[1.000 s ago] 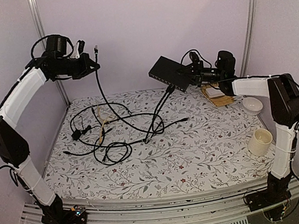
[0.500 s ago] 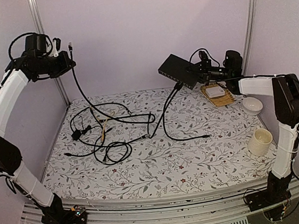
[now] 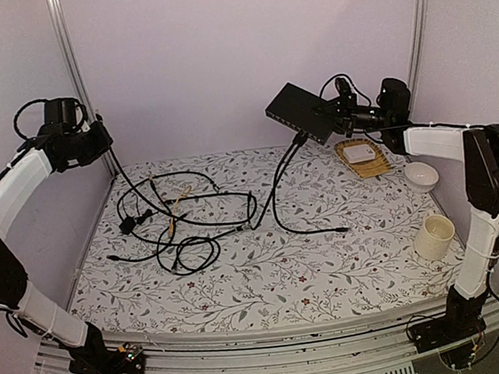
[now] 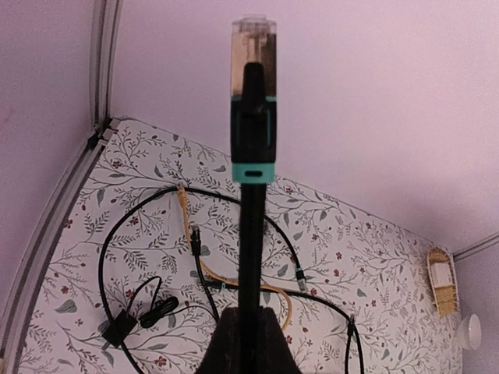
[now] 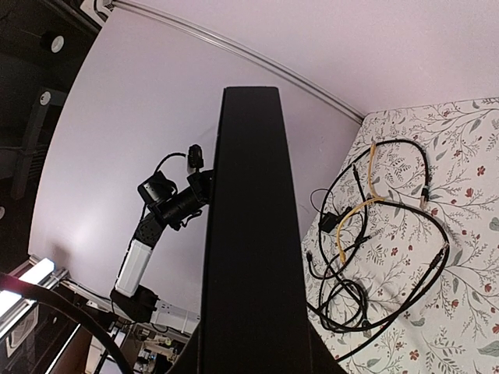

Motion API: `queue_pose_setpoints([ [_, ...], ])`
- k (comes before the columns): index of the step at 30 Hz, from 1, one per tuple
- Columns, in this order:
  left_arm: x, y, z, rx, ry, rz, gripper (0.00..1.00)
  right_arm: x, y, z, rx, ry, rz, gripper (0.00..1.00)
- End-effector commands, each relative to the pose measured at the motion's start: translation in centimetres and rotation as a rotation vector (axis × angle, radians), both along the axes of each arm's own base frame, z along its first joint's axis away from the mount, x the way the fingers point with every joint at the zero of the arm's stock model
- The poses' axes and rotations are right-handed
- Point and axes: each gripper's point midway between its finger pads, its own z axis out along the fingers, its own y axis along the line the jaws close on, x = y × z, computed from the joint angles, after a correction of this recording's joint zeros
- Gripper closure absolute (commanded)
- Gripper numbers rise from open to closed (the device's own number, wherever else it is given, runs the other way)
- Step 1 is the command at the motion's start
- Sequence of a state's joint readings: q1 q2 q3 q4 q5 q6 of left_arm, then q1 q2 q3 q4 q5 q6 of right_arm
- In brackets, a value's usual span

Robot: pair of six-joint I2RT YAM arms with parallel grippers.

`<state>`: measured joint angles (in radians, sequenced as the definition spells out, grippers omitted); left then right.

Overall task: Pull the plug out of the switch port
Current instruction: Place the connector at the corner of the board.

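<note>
The clear plug (image 3: 97,115) stands free, far from the switch (image 3: 299,112), so my left gripper needs to go down toward the tangle of cables next and then let go of the black cable.
My right gripper (image 3: 331,118) is shut on the switch (image 3: 299,112), a flat black box held tilted in the air at the back right. In the right wrist view the switch (image 5: 249,234) fills the middle as a dark slab between my right gripper's jaws (image 5: 249,354). A black cable (image 3: 277,180) still hangs from its port edge to the table. My left gripper (image 3: 99,136) is high at the far left, shut on a black cable (image 4: 251,249). That cable's clear plug (image 4: 254,39) with a teal boot stands free above the jaws of my left gripper (image 4: 248,315), far from the switch.
A tangle of black cables (image 3: 182,225) and a yellow cable (image 4: 187,226) lie on the floral table's left half. At the right stand a woven tray (image 3: 365,168) with a small white box (image 3: 360,152), a white bowl (image 3: 422,175) and a cream cup (image 3: 434,237). Walls and frame posts close in behind.
My left gripper has swung left and down with the plug, dragging its cable across the table. My right gripper has carried the switch a little up and to the right.
</note>
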<state>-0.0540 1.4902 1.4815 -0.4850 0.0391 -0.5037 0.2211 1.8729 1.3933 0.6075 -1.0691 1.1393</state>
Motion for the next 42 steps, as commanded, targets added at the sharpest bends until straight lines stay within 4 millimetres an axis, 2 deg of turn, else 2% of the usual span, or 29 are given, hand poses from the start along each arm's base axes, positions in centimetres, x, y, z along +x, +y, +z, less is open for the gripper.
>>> queue_pose_setpoints([
  [1, 0.8, 2.1, -0.2, -0.059, -0.062, 0.067, 1.00, -1.9, -0.6, 4.6, 0.021, -0.139, 0.005, 0.98],
  [3, 0.9, 2.1, -1.9, -0.084, -0.042, 0.066, 1.00, -2.3, -0.6, 4.5, 0.017, -0.136, 0.016, 0.98],
  [6, 1.4, 1.3, -2.9, -0.145, -0.052, 0.035, 1.00, -3.0, -0.4, 3.7, 0.005, -0.116, 0.036, 0.98],
  [11, 2.8, -0.8, -2.1, -0.263, -0.103, -0.054, 1.00, -4.4, 0.5, 1.8, -0.019, -0.085, 0.081, 0.98],
  [16, 4.8, -3.1, -1.5, -0.377, -0.112, -0.138, 1.00, -6.1, 2.2, 0.7, -0.043, -0.071, 0.152, 0.98],
  [22, 6.8, -5.9, -2.1, -0.449, -0.102, -0.193, 1.00, -7.6, 3.9, -0.1, -0.068, -0.060, 0.209, 0.98],
  [25, 7.4, -6.4, -2.4, -0.487, -0.107, -0.179, 1.00, -8.0, 4.0, -0.6, -0.075, -0.051, 0.213, 0.98],
  [28, 7.8, -6.1, -2.1, -0.506, -0.122, -0.151, 1.00, -8.1, 3.5, -0.5, -0.086, -0.040, 0.186, 0.98],
  [32, 7.4, -4.2, -2.5, -0.436, -0.113, -0.084, 1.00, -7.4, 1.8, 0.5, -0.098, -0.067, 0.114, 0.98],
  [37, 5.1, -1.3, -6.6, -0.395, -0.030, -0.009, 0.99, -6.2, -0.4, 2.0, -0.096, -0.090, 0.053, 0.98],
  [40, 3.8, 0.0, -10.0, -0.363, 0.044, 0.031, 0.96, -5.7, -0.6, 2.8, -0.095, -0.106, 0.048, 0.98],
  [42, 3.4, 0.6, -11.8, -0.330, 0.094, 0.050, 0.90, -5.3, -0.5, 3.3, -0.093, -0.117, 0.049, 0.98],
])
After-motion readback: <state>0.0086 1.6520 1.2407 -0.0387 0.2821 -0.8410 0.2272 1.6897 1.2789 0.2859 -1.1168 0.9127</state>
